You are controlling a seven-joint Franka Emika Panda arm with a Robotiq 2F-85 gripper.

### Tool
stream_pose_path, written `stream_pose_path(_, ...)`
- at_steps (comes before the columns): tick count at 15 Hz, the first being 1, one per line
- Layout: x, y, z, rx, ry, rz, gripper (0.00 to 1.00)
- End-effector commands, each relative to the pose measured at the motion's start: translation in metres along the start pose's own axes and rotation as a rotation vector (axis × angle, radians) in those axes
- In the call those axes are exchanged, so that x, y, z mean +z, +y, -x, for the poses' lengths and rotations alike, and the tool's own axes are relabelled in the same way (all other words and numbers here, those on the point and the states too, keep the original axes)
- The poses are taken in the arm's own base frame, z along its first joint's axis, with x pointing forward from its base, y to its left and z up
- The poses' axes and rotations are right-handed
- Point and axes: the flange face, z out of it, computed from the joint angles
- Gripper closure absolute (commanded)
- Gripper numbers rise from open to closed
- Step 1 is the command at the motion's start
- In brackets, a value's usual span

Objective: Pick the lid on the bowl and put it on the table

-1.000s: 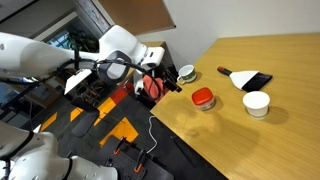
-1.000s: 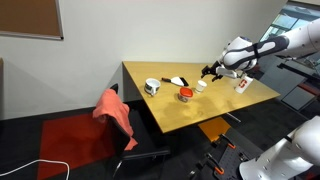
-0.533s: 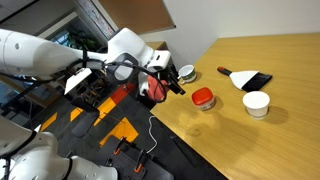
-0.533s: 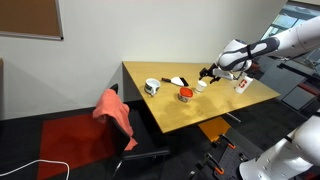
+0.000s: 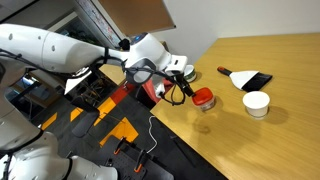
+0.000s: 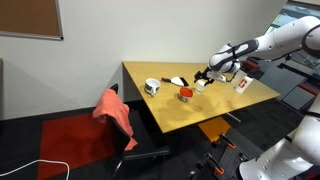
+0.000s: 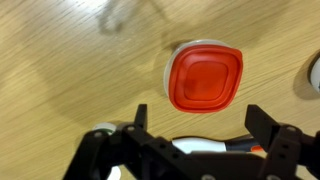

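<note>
The red lid still covers the bowl, so the robot's gripper will next move over toward the lid and lower its open fingers astride the lid's edge [image 5: 202, 98] [image 7: 172, 86] to grip it.
The red lid [image 7: 205, 78] fills the upper middle of the wrist view and sits on the greyish bowl [image 7: 168, 72], of which only the pale rim shows. In both exterior views the lid [image 5: 203, 96] [image 6: 185, 93] covers the bowl [image 5: 205, 105] on the tan table [image 5: 280, 140] [image 6: 215, 110]. My gripper [image 7: 200, 120] is open, its two dark fingers spread wider than the lid and nothing between them. It hovers close beside and above the lid [image 5: 187, 90] [image 6: 203, 77], apart from it.
A white cup [image 5: 256, 103] stands beyond the lid and a black flat object [image 5: 250, 79] lies behind it. A white bowl with a green pattern on its outside [image 6: 152, 87] sits near the table's far edge. A chair with a red cloth [image 6: 115, 110] stands beside the table.
The arm has swung in over the table's edge toward the lid, and the gripper now sits right by it. The jaws have stayed open and the lid has not moved.
</note>
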Motion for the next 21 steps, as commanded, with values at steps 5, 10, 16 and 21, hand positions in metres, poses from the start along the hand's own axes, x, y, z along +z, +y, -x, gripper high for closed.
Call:
stream_pose_path(5,0.036,0.011,-0.010,-0.034,-0.024,0.034,0.00)
stream_pose_path(10,0.043,0.010,-0.012,-0.009,-0.011,0.036,0.00)
stream_pose_path(16,0.057,0.014,-0.010,0.015,-0.044,0.027,0.32)
stream_pose_path(21,0.072,0.019,-0.014,0.056,-0.057,0.034,0.68)
